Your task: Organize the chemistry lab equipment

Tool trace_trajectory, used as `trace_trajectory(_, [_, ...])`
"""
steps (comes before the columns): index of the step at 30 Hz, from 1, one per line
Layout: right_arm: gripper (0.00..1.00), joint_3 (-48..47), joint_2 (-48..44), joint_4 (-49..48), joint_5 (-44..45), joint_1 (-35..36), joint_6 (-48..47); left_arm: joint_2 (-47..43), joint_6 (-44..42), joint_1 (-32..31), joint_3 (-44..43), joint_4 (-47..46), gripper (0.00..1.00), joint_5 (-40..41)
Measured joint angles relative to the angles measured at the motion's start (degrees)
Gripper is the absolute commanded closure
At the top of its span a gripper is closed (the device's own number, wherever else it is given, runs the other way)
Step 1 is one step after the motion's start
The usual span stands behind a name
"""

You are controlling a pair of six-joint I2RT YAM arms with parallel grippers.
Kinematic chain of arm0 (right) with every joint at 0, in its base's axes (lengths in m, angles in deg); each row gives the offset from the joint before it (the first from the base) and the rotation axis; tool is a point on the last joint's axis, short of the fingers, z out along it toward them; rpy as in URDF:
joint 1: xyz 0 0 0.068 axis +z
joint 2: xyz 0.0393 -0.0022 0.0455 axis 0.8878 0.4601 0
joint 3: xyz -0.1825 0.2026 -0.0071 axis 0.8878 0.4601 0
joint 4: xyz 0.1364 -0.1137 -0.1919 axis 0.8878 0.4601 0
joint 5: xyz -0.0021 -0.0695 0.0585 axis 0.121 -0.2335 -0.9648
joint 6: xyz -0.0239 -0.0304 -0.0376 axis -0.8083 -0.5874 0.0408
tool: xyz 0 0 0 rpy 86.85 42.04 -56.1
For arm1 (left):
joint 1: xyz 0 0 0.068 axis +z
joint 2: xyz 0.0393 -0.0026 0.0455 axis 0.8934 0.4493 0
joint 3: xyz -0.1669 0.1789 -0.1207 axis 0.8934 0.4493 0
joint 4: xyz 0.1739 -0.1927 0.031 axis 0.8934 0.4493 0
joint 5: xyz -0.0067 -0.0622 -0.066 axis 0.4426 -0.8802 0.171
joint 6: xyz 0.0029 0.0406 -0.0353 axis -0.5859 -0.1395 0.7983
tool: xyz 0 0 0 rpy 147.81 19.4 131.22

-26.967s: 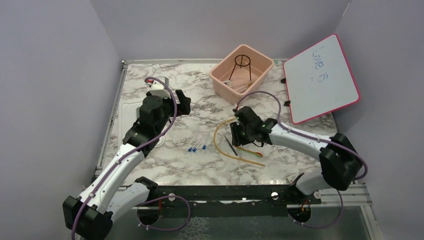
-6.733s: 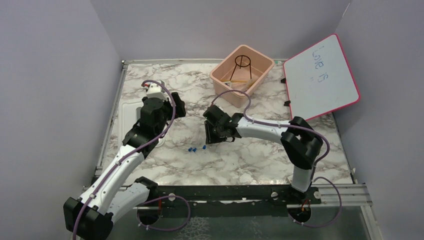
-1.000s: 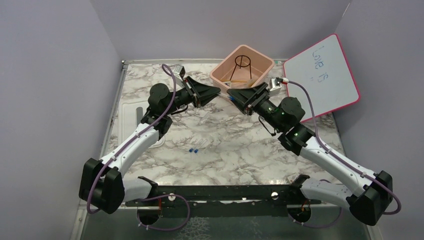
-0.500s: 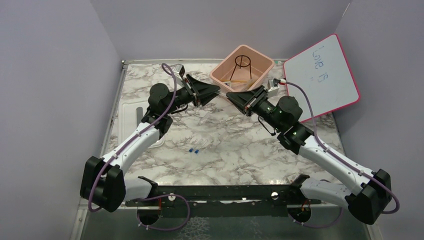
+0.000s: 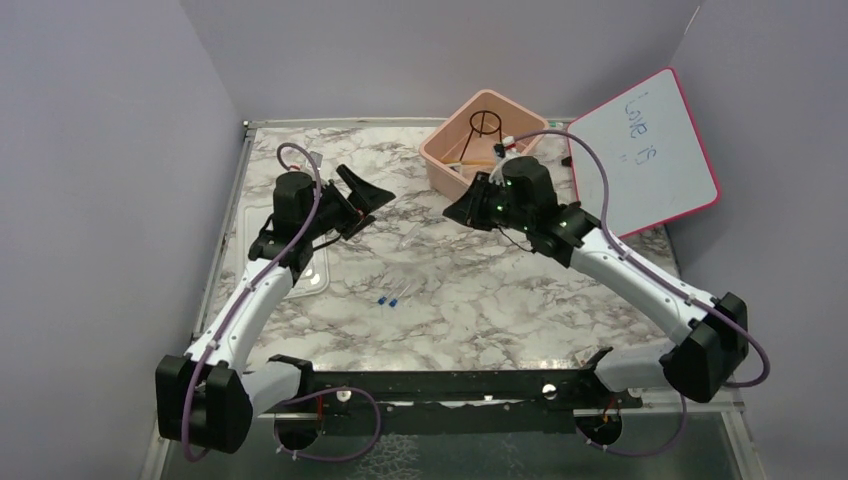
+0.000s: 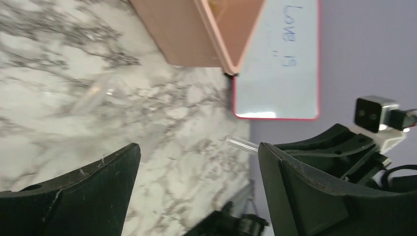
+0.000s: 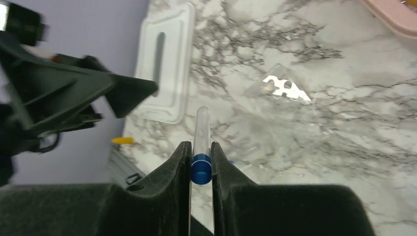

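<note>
My right gripper holds the tube (image 7: 202, 125) above and in front of the clear item (image 7: 296, 140). Next, it needs to move down and back, with its fingers tipping downward, and release the tube in there.
A clear test tube (image 7: 202, 125) with a blue cap (image 7: 201, 169) sticks out from my right gripper (image 7: 200, 152), which is shut on its capped end. In the top view that gripper (image 5: 455, 212) hangs above the table just in front of the pink bin (image 5: 443, 163). A black wire tripod (image 5: 485, 124) and tan pieces lie in the bin. My left gripper (image 5: 364, 205) is open and empty, well to the left of the tube; its wrist view shows the tube's tip (image 6: 241, 143) beside the right finger (image 6: 314, 187). Two small blue-tipped pieces (image 5: 394, 297) lie mid-table.
The pink-framed whiteboard (image 5: 645, 155) leans at the back right. A white lid (image 7: 164, 64) lies flat at the table's left side, under the left arm. A clear glass or plastic item (image 7: 280, 88) rests on the marble near the bin. Purple walls close in the table.
The left gripper opened, let go of the tube and drew back to the left. The right gripper closed on the tube's capped end and now carries it alone, toward the front, farther from the bin.
</note>
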Motion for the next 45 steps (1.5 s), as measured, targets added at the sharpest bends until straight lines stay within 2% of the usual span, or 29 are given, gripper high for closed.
trace_trajectory(2, [0.87,-3.3,4.0,5.7,0.0,0.0,-5.8,-1.6,-8.0,0.7,-2.5,8.6,0.08,4.1])
trace_trajectory(5, [0.87,-8.8,10.5,13.2,0.1,0.2,-13.4,-2.8,-17.2,0.7,-7.4,15.8,0.08,7.9])
trace_trajectory(9, [0.88,-15.6,18.8,22.0,1.0,1.6,-20.6,-4.3,-26.3,0.7,-10.8,19.9,0.08,13.4])
trace_trajectory(14, [0.88,-22.3,26.4,31.2,1.8,4.0,-25.0,-4.7,-32.8,0.3,-8.9,23.1,0.08,21.0])
trace_trajectory(19, [0.88,-27.8,30.8,39.3,3.1,5.5,-26.8,-4.6,-35.9,-1.1,-5.3,24.3,0.08,26.7])
trace_trajectory(26, [0.89,-32.0,34.8,45.3,3.6,6.6,-27.8,-4.6,-38.7,-4.8,-3.2,24.4,0.08,31.9])
trace_trajectory(37, [0.91,-37.7,39.8,47.5,8.0,8.3,-27.3,-5.7,-40.5,-7.6,-3.1,24.7,0.08,36.3])
trace_trajectory(45, [0.91,-38.3,41.2,47.9,8.9,8.3,-26.8,-5.9,-41.0,-8.0,-3.1,25.1,0.08,37.9])
